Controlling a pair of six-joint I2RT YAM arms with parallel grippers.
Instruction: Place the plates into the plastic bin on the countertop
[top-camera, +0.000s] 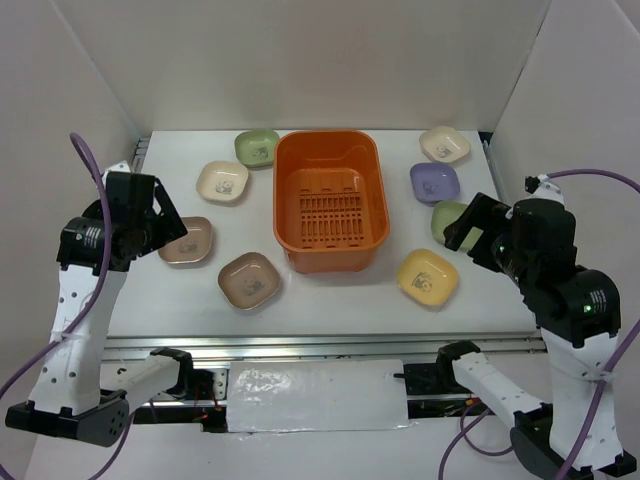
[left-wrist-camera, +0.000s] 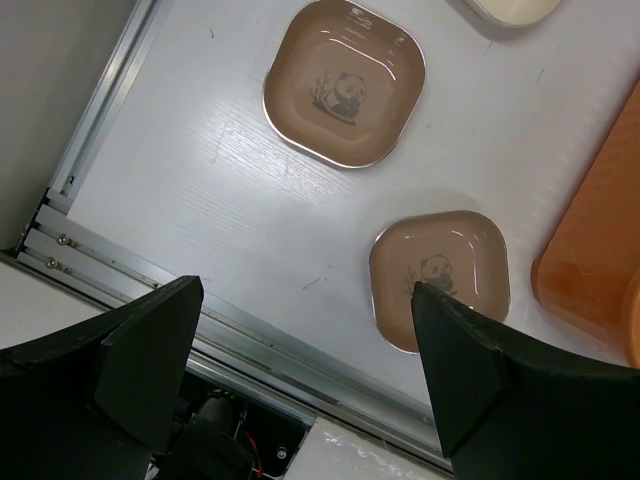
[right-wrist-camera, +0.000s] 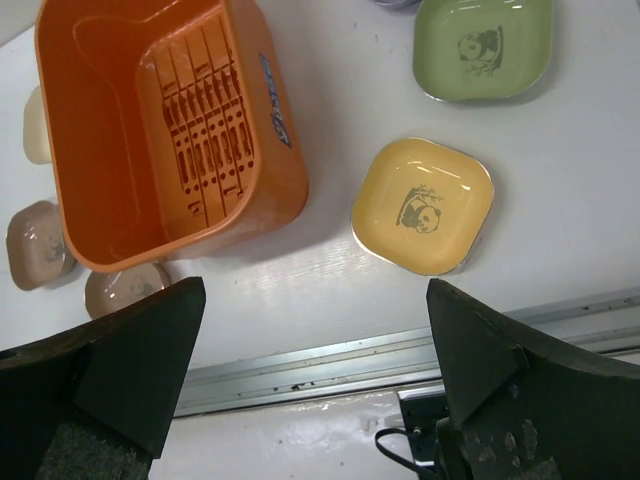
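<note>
The right gripper moves down and turns next until its fingers straddle the yellow plate's rim facing away from the bin (top-camera: 330, 200), where empty countertop leaves room.
The orange plastic bin (top-camera: 330, 200) stands empty at mid-countertop (top-camera: 330, 300); it also shows in the right wrist view (right-wrist-camera: 170, 120). Several plates lie around it. On the left are green (top-camera: 257, 147), cream (top-camera: 222, 181) and two brown ones (top-camera: 187, 241) (top-camera: 250, 280). On the right are cream (top-camera: 444, 144), purple (top-camera: 434, 182), green (top-camera: 444, 212) and yellow (top-camera: 428, 277). My left gripper (top-camera: 160, 215) (left-wrist-camera: 305, 288) is open and empty above the brown plates (left-wrist-camera: 345, 80) (left-wrist-camera: 440, 275). My right gripper (top-camera: 462, 225) (right-wrist-camera: 316, 285) is open and empty, above the yellow plate (right-wrist-camera: 422, 205) and partly hiding the green one (right-wrist-camera: 483, 45).
A metal rail (top-camera: 320, 345) runs along the front edge, seen also in both wrist views (left-wrist-camera: 150, 280) (right-wrist-camera: 330, 360). White walls enclose the back and both sides. Purple cables hang from both arms.
</note>
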